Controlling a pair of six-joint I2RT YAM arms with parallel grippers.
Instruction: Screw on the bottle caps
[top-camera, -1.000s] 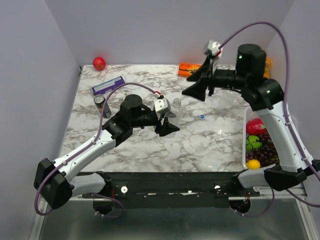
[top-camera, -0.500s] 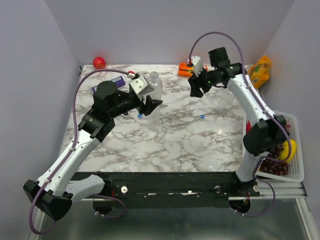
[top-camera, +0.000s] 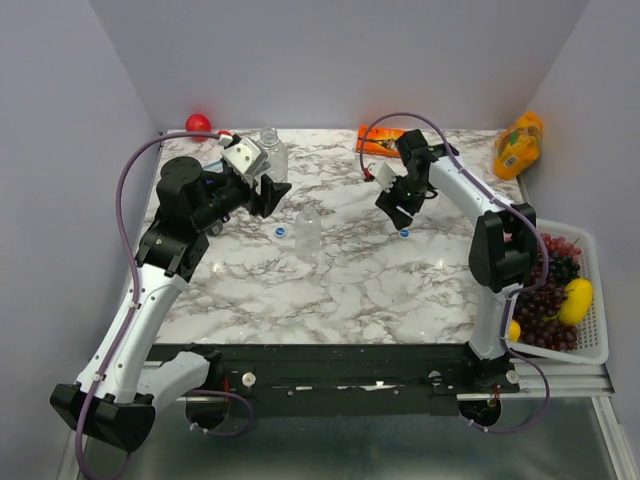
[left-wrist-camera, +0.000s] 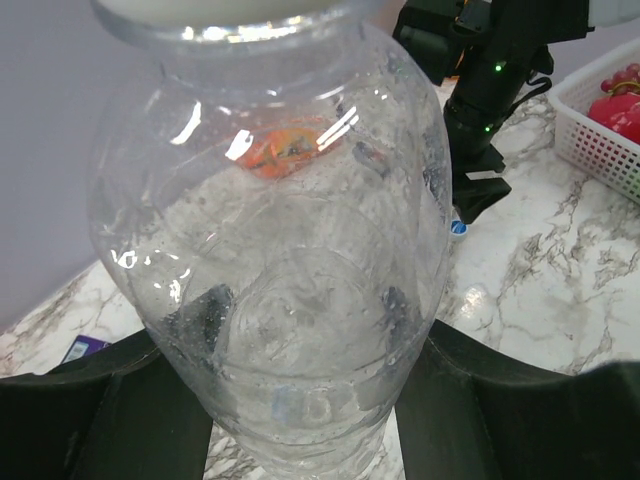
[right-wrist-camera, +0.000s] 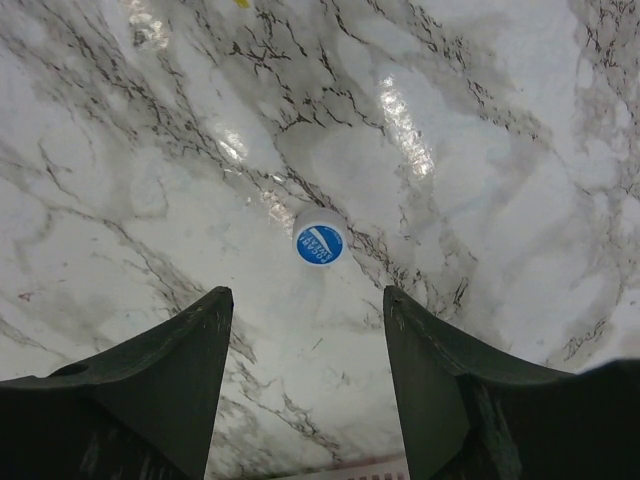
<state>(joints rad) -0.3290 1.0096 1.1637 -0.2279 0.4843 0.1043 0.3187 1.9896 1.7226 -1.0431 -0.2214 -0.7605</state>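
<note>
The blue cap lies just beyond my fingers, so my right gripper should lower, open, around the cap's white side next.
My left gripper (top-camera: 270, 183) is shut on a clear bottle (top-camera: 270, 150) and holds it above the back left of the table. In the left wrist view this bottle (left-wrist-camera: 290, 280) fills the frame between my black fingers (left-wrist-camera: 480, 420). A second clear bottle (top-camera: 308, 230) stands upright at the table's middle. One blue cap (top-camera: 281, 231) lies just left of it. Another blue cap (top-camera: 404, 234) lies further right. My right gripper (top-camera: 396, 204) is open just above and behind that cap. In the right wrist view the cap (right-wrist-camera: 320, 241) lies just ahead of the open gripper (right-wrist-camera: 305, 293).
A red apple (top-camera: 198, 123) sits at the back left corner. An orange packet (top-camera: 378, 137) and an orange pouch (top-camera: 515, 145) lie along the back. A white basket (top-camera: 590, 345) with fruit stands at the right edge.
My left gripper has moved back and to the left with its bottle. My right gripper has come down and forward to just above the right-hand cap.
</note>
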